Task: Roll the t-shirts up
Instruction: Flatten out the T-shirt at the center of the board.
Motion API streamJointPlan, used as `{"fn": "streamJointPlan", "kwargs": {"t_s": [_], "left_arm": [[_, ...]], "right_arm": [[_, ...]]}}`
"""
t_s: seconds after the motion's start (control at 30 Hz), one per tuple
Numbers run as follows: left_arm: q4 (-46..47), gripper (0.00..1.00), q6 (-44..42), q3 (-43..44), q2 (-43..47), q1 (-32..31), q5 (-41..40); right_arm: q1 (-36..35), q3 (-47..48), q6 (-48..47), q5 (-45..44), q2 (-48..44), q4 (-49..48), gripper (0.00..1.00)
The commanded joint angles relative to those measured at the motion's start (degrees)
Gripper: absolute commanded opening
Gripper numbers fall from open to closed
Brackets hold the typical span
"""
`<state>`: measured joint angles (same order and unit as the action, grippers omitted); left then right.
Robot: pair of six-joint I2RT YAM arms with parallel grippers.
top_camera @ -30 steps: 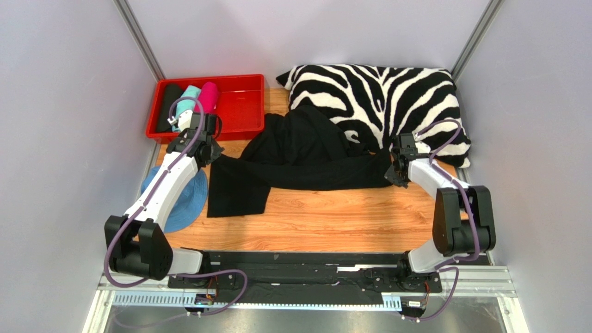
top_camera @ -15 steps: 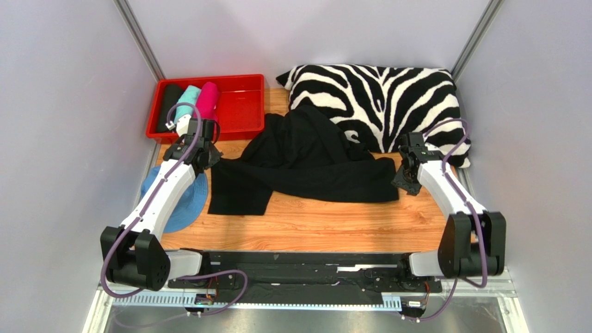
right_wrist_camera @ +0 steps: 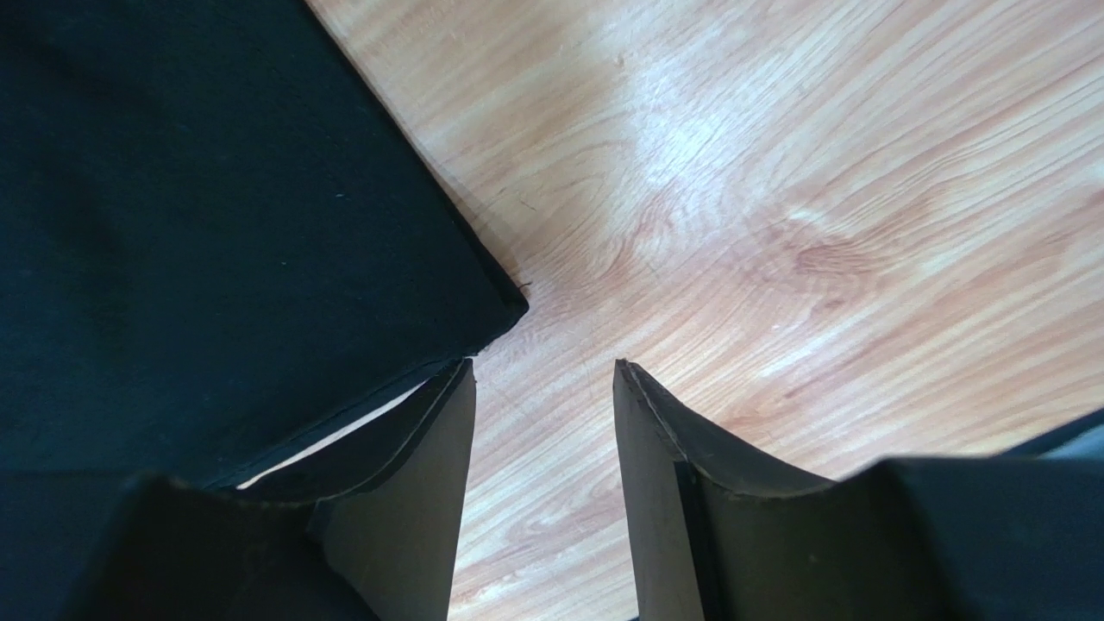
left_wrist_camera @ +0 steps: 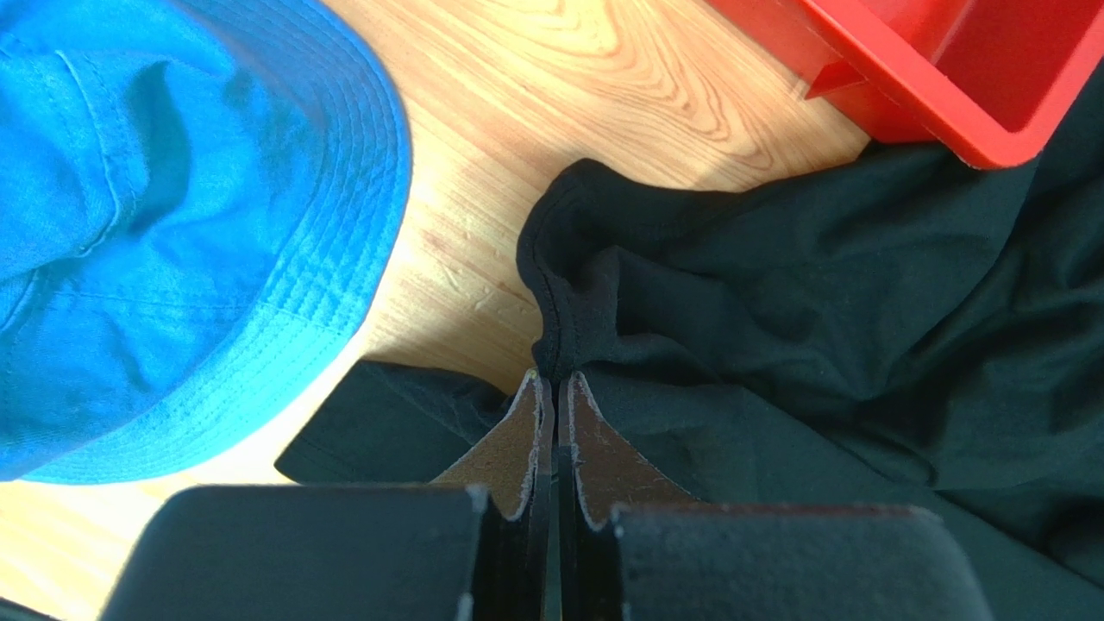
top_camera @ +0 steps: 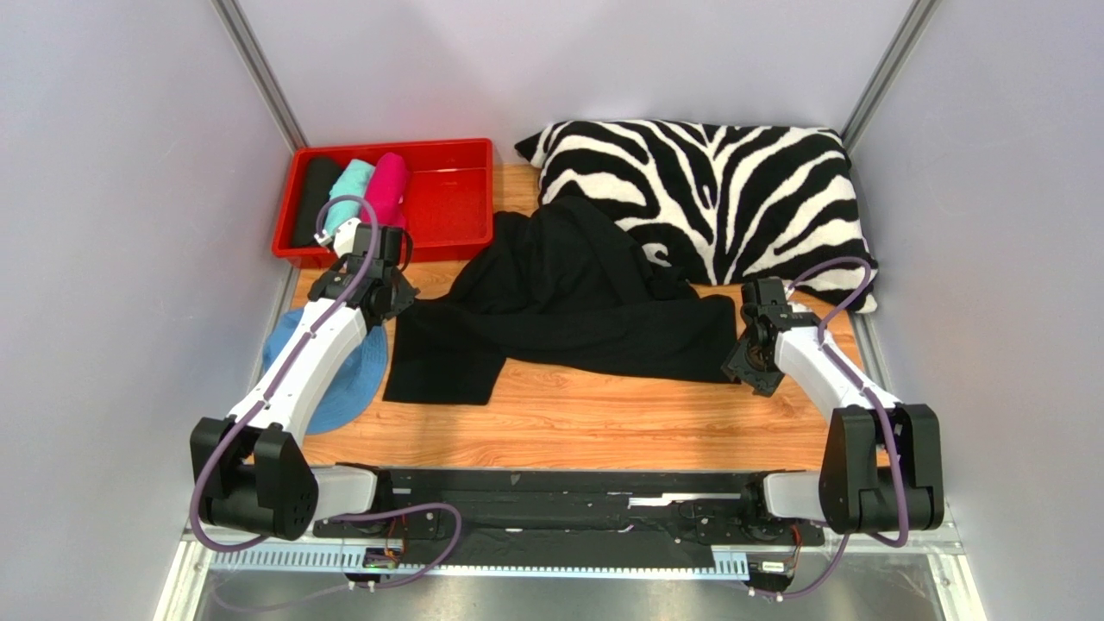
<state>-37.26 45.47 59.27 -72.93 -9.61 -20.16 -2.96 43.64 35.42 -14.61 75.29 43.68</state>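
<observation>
Since its fingers span only wood, next I should lower my right gripper to the left in its wrist view, to the black t-shirt's corner.
A large black t-shirt [top_camera: 570,304] lies crumpled across the middle of the wooden table, its far part against the pillow. My left gripper [top_camera: 393,300] is shut at the shirt's left edge, and in the left wrist view a puckered fold of the black t-shirt [left_wrist_camera: 842,298] runs into its fingertips [left_wrist_camera: 555,378]. My right gripper [top_camera: 749,369] stands open over bare wood, just right of the black t-shirt's corner [right_wrist_camera: 195,194], with nothing between its fingers [right_wrist_camera: 542,369]. Rolled black [top_camera: 311,201], teal [top_camera: 345,188] and pink [top_camera: 386,185] t-shirts lie side by side in the red tray.
The red tray [top_camera: 454,194] stands at the back left, its corner [left_wrist_camera: 933,65] close to my left gripper. A zebra-striped pillow [top_camera: 726,181] fills the back right. A blue hat [top_camera: 340,382] lies at the left edge under my left arm. Grey walls close in both sides.
My right gripper has opened and let go of the shirt's right corner, then drawn back toward the near right. The shirt's right end now lies flat. My left gripper barely moved.
</observation>
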Motion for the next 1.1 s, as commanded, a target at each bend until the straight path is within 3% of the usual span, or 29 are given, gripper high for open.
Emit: {"fn": "streamJointPlan", "kwargs": {"t_s": [0.0,0.53,1.07], "left_arm": [[2.19,0.0,-0.74,-0.46,0.5,0.38,0.3],[1.84,0.0,-1.09,-0.82,1.03,0.38,0.21],[1.4,0.0,-1.26,-1.17,1.47,0.38,0.3]], "right_arm": [[0.15,-3.03,3.77,2.04,-0.4,-7.81,0.48],[0.15,-7.25,12.22,1.78,-8.93,-11.25,0.49],[0.32,-7.16,13.45,1.43,1.97,-16.52,0.5]]}}
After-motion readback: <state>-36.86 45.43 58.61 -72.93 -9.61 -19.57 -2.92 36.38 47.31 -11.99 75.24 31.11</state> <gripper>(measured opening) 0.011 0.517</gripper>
